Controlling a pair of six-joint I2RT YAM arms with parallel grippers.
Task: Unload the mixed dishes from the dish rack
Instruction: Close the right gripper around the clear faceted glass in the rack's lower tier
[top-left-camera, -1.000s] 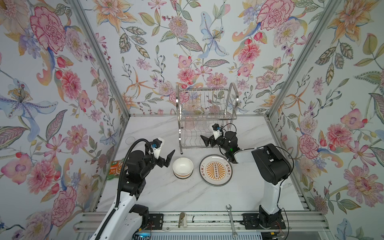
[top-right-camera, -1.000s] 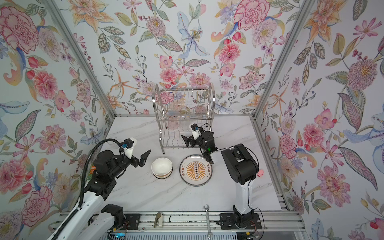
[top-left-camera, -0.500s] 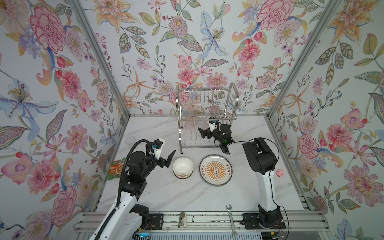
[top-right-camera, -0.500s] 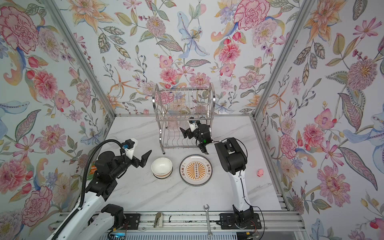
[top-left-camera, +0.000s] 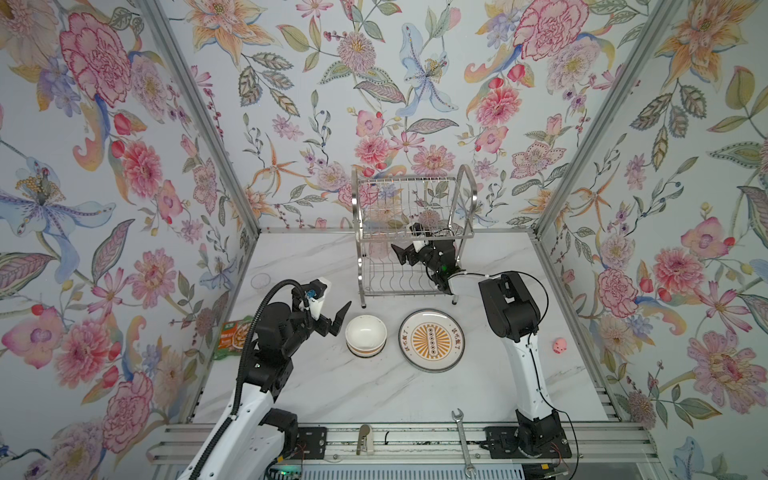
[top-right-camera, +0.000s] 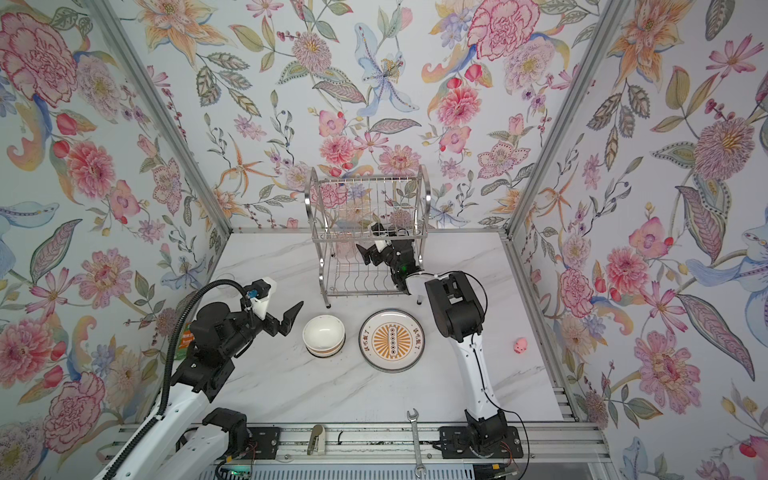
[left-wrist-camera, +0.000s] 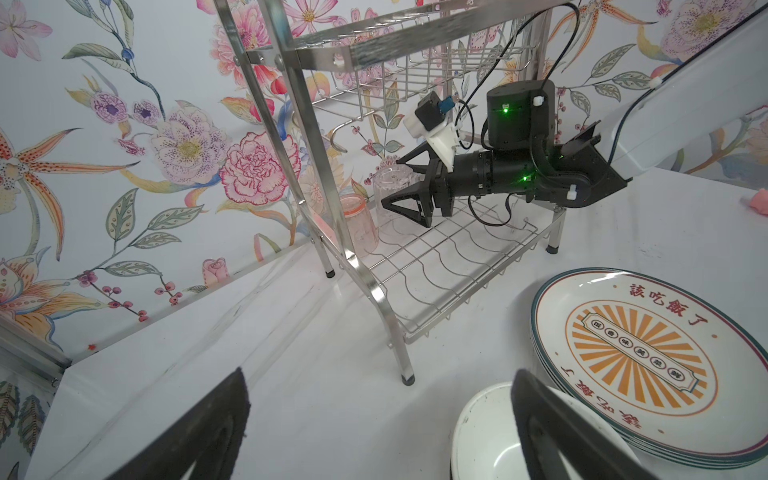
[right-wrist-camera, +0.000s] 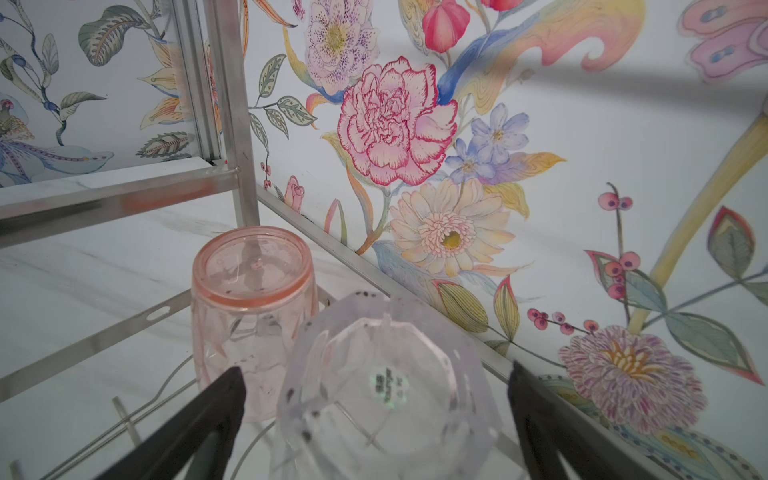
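My right gripper eases slightly farther in toward the clear tumbler (right-wrist-camera: 386, 395) next and closes on its sides, as the tumbler already stands between the open fingers.
The dish rack (top-left-camera: 409, 237) (top-right-camera: 368, 237) stands at the back of the table. On its lower shelf a pink tumbler (right-wrist-camera: 249, 299) (left-wrist-camera: 359, 224) and a clear tumbler (right-wrist-camera: 386, 395) (left-wrist-camera: 390, 193) sit upside down, side by side. My right gripper (top-left-camera: 405, 241) (top-right-camera: 370, 239) (right-wrist-camera: 374, 368) reaches into that lower tier, open, one finger on each side of the clear tumbler, neither touching it. My left gripper (top-left-camera: 338, 319) (top-right-camera: 291, 320) (left-wrist-camera: 379, 372) hangs open and empty just left of stacked white bowls (top-left-camera: 365, 334). Stacked sunburst plates (top-left-camera: 431, 340) lie right of the bowls.
A steel wrench (top-left-camera: 463, 440) lies at the front edge. A green-orange snack packet (top-left-camera: 232, 336) sits by the left wall, a clear cup (top-left-camera: 260, 281) farther back. A small pink toy (top-left-camera: 560, 345) is near the right wall. The rack's upper basket (left-wrist-camera: 415, 62) hangs over my right gripper.
My right gripper has pushed farther back into the rack's lower tier, up to the clear tumbler, and its elbow has swung in. The left arm has barely moved.
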